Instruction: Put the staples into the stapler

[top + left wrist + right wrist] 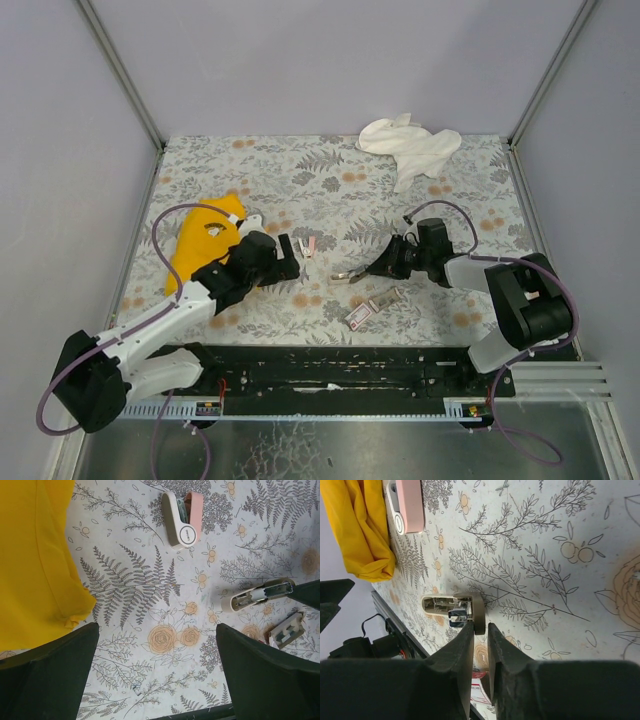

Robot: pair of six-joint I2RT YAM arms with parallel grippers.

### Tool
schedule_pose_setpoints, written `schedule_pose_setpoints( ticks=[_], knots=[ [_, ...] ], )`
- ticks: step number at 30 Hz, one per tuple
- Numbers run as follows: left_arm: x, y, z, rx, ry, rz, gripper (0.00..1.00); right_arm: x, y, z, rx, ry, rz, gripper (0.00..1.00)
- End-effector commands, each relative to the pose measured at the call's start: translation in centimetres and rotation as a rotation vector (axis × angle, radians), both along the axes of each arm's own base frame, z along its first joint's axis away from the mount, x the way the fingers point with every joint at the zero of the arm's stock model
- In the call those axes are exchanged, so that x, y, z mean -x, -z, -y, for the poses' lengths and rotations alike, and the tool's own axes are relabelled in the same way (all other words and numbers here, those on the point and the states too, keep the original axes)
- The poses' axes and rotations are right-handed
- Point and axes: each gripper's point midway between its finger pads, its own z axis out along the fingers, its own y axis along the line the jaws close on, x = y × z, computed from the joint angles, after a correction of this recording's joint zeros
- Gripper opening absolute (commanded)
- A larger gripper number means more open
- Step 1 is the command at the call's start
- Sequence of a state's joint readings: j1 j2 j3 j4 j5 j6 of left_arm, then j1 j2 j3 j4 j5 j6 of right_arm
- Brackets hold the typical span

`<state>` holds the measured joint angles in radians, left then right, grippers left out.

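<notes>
The stapler's white arm [303, 246] [172, 519] is outward and below, with a gap between it and the pink arm, so I need to reach my left gripper outward and down around it next.
The small pink stapler [311, 245] [184, 517] [409, 505] lies on the floral table mat, just ahead of my left gripper [298, 258] [157, 627]. That gripper is wide open with only mat between its fingers. The staples' white and red box [359, 316] [481, 690] and its sliding tray [388, 299] [287, 630] lie near the front edge. My right gripper [362, 271] [480, 625] has the end of a beige stapler between its fingertips. Its tips are at the end of this beige stapler [346, 275] [257, 595] [447, 611] with a silvery metal insert.
A yellow cloth [200, 240] [30, 565] [360, 525] lies left of the left gripper. At the back right of the mat sits a crumpled white cloth [410, 145]. A black rail [330, 370] runs along the front edge.
</notes>
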<state>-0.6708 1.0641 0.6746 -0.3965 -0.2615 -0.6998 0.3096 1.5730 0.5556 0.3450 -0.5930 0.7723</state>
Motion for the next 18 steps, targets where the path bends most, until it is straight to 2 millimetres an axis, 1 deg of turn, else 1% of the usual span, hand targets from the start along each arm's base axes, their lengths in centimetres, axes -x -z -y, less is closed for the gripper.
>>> schedule_pose_setpoints(
  ticks=[1, 6, 10, 12, 14, 18],
  knots=[
    [-1.7, -1.6, 0.7, 0.001, 0.019, 0.047, 1.0, -1.1, -0.5, 0.4, 0.02, -0.013, 0.038, 0.27],
    [-3.2, -1.7, 1.9, -0.005, 0.037, 0.041, 1.0, -1.1, 0.0, 1.5, 0.041, 0.021, 0.029, 0.4],
    [-4.9, -1.3, 3.1, -0.017, 0.05, 0.024, 1.0, -1.0, 0.2, 2.4, 0.059, 0.044, 0.03, 0.46],
    [-5.9, -1.1, 3.5, -0.024, 0.055, 0.013, 1.0, -1.0, 0.3, 2.9, 0.069, 0.056, 0.029, 0.46],
    [-6.9, -0.9, 3.8, -0.032, 0.054, 0.004, 1.0, -0.9, 0.5, 3.3, 0.082, 0.069, 0.018, 0.44],
    [-8.5, -0.5, 3.9, -0.04, 0.042, 0.001, 0.99, -1.0, 1.0, 3.8, 0.107, 0.073, -0.001, 0.32]
  ],
)
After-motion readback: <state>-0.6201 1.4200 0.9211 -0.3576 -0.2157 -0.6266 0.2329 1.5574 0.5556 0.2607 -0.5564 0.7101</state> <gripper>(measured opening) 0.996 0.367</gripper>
